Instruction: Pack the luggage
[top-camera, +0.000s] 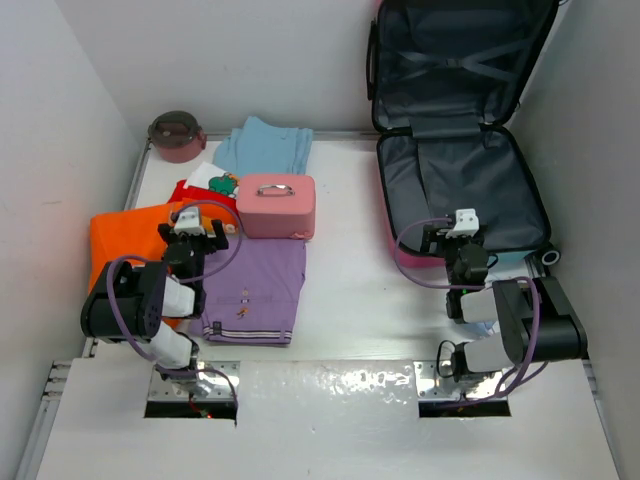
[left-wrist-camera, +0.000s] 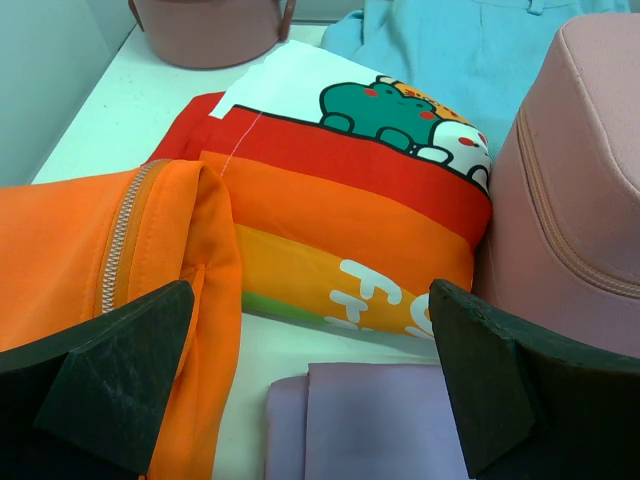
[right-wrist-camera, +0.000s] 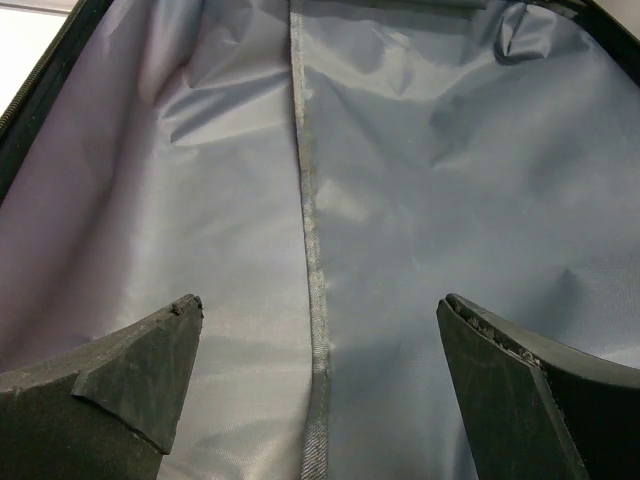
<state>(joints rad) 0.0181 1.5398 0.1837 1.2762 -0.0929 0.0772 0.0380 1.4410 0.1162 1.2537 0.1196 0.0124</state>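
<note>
The small pink case has a silver handle. My left gripper will next move outward and to the right in the top view, then turn onto that handle.
The luggage (top-camera: 470, 185) lies open at the back right, dark grey lining up, its lid with crossed straps leaning on the wall. My right gripper (top-camera: 462, 228) is open and empty over the near edge of its lower half; the right wrist view shows only grey lining (right-wrist-camera: 400, 170) between the fingertips. My left gripper (top-camera: 192, 232) is open and empty above the clothes at the left. In the left wrist view it sits over a folded purple garment (left-wrist-camera: 370, 420), between an orange zipped garment (left-wrist-camera: 90, 250) and the small pink case (left-wrist-camera: 590, 180).
A folded red and orange cartoon garment (left-wrist-camera: 340, 200), light blue clothes (top-camera: 265, 148) and a round dusty-pink container (top-camera: 177, 135) lie at the back left. The small pink case (top-camera: 276, 205) stands beside the purple garment (top-camera: 255, 290). White walls close in left and right.
</note>
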